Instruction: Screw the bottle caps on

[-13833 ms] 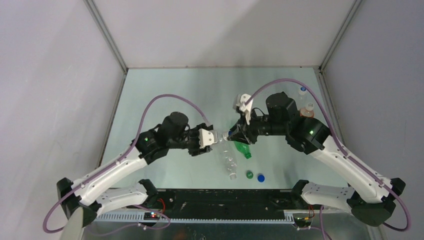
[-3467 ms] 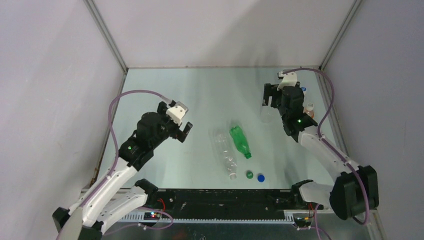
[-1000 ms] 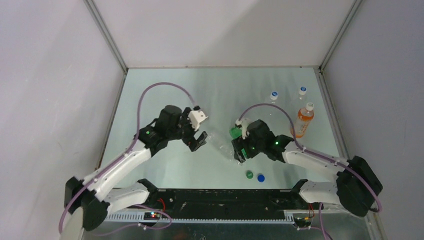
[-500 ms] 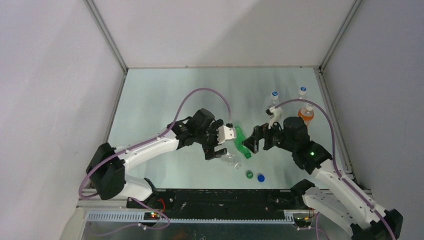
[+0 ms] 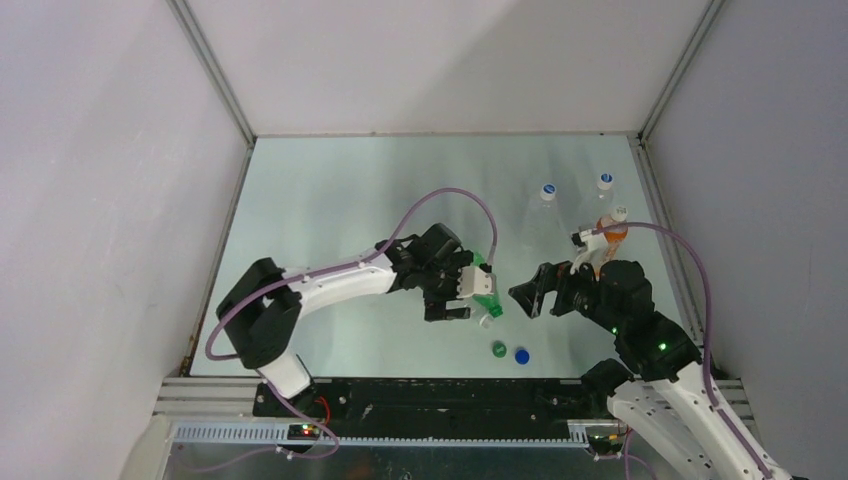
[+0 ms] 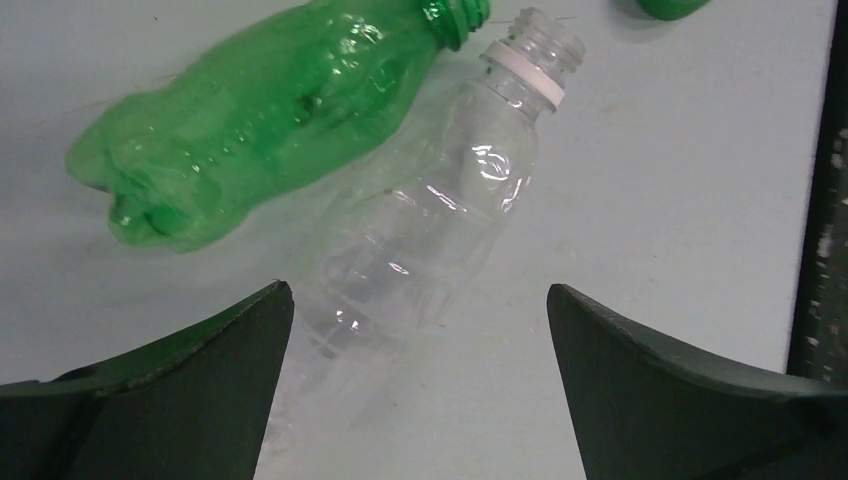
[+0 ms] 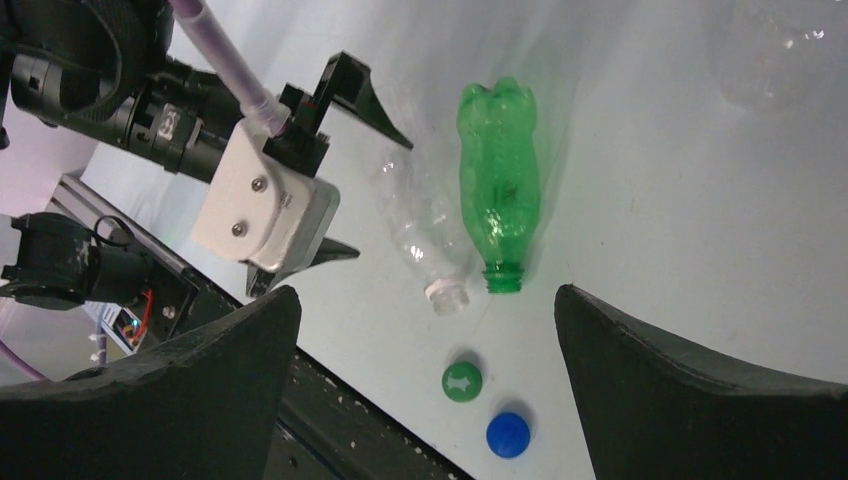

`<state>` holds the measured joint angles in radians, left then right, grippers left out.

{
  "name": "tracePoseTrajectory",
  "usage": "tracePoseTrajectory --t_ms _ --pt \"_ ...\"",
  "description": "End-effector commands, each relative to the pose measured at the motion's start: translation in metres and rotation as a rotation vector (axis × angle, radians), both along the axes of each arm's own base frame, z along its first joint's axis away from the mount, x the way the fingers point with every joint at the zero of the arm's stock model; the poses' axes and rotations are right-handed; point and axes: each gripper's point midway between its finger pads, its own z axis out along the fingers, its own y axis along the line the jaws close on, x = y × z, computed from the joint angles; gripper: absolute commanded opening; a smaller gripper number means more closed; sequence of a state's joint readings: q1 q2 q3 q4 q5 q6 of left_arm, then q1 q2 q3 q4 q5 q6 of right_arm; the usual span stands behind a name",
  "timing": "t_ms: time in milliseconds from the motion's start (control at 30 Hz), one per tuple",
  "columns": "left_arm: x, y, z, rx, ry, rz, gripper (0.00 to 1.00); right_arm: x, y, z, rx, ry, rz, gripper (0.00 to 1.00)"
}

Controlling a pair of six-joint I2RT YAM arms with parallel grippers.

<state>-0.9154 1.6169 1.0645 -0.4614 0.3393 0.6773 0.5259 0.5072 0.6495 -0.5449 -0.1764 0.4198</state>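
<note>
The clear bottle's opening is bare, so next I need to move my right gripper down and back toward the black bar, onto the blue cap (image 5: 522, 355) (image 7: 508, 435), and close there.
Two uncapped bottles lie side by side near the table's front, a green bottle (image 6: 290, 110) (image 7: 497, 180) and a clear bottle (image 6: 440, 220) (image 7: 420, 225). My left gripper (image 5: 455, 295) (image 6: 418, 292) hovers open over the clear bottle's body, holding nothing. A green cap (image 5: 498, 349) (image 7: 461, 381) and a blue cap (image 5: 522, 355) (image 7: 508, 435) rest just in front of the bottle mouths. My right gripper (image 5: 530, 288) (image 7: 427, 292) hangs open and empty to the right, above the caps. A white-and-blue cap (image 5: 547, 190) sits on a standing clear bottle.
At the back right stand another capped clear bottle (image 5: 604, 185) and an orange drink bottle (image 5: 607, 238) with a white cap. A black rail (image 5: 420, 392) runs along the front edge, close to the loose caps. Grey walls enclose the table on three sides.
My left gripper has swung right, from beside the lying bottles to above them. My right gripper has pulled back to the right, off the green bottle.
</note>
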Motion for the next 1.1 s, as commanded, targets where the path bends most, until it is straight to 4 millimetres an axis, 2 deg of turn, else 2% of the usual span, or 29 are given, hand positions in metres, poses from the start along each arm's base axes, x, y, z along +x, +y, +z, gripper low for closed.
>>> tracePoseTrajectory --t_ms 0,233,400,600,700,733,800,900,1067 --pt "0.012 -0.014 -0.006 0.019 -0.063 -0.048 1.00 -0.007 -0.012 -0.012 -0.029 0.040 -0.043 0.99" --pt "-0.001 -0.017 -0.028 0.063 -0.021 -0.075 1.00 -0.015 -0.015 -0.013 -0.024 0.059 -0.043 0.99" --pt "-0.017 -0.006 -0.031 0.096 0.041 -0.012 0.97 -0.019 -0.020 -0.019 -0.047 0.116 -0.065 0.99" --pt "-0.033 0.018 -0.033 0.086 0.108 0.175 0.91 -0.020 -0.022 -0.034 -0.075 0.220 -0.103 0.99" --pt "-0.049 0.032 -0.036 0.085 0.171 0.244 0.79 -0.023 -0.025 -0.044 -0.101 0.274 -0.123 0.94" --pt "-0.054 0.032 -0.034 0.074 0.181 0.230 0.71 -0.023 -0.026 -0.047 -0.108 0.292 -0.132 0.93" --pt "-0.056 0.028 -0.027 0.034 0.175 0.260 0.68 -0.023 -0.028 -0.053 -0.133 0.316 -0.147 0.90" --pt "-0.049 0.019 -0.019 0.013 0.185 0.329 0.73 -0.025 -0.028 -0.059 -0.144 0.355 -0.174 0.88" --pt "-0.042 0.002 -0.020 0.016 0.200 0.389 0.85 -0.031 -0.028 -0.074 -0.189 0.436 -0.211 0.87"
